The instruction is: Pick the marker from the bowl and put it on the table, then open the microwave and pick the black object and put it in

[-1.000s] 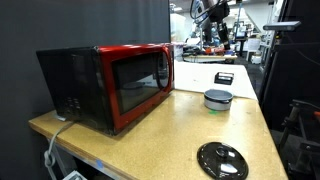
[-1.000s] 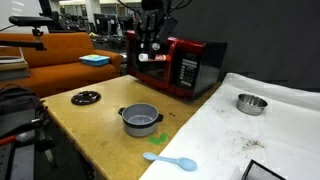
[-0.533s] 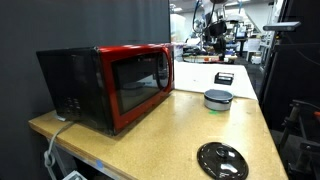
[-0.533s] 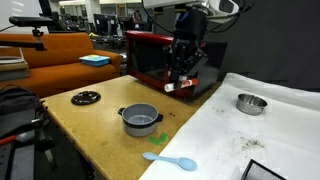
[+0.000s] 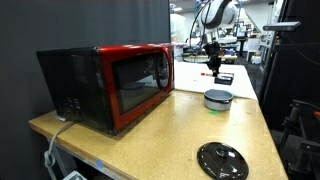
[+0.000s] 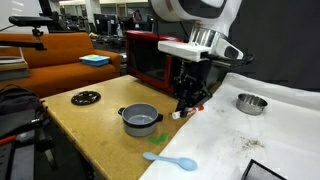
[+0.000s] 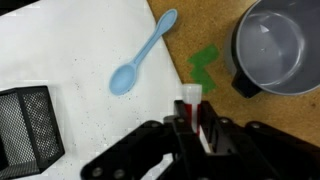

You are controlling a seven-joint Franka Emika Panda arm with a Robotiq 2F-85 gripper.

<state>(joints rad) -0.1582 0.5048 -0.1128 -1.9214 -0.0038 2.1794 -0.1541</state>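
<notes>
The robot's gripper should next lower the red marker onto the bare part of the white sheet [image 7: 153, 121] beside the blue spoon and release it there, as that clear spot is below.
My gripper [image 6: 187, 100] is shut on a red marker with a white cap [image 6: 177, 114]. It holds the marker low over the tan table [image 6: 95, 130], at the edge of a white sheet, just beside the grey bowl [image 6: 140, 120]. In the wrist view the marker [image 7: 190, 100] sticks out between the fingers [image 7: 192, 125], and the bowl [image 7: 270, 50] looks empty. The red microwave [image 5: 130, 85] is closed. The black object [image 5: 224, 77], a rectangular mesh item, lies on the white sheet and also shows in the wrist view [image 7: 25, 125].
A flat black disc [image 5: 221, 160] lies near the table's front edge. A blue spoon [image 6: 170, 160] lies on the white sheet [image 6: 260, 135]. A silver bowl [image 6: 251, 103] stands farther along that sheet. A green tape mark [image 7: 205, 62] is by the bowl.
My gripper has carried the marker down and across to a spot low over the table beside the bowl.
</notes>
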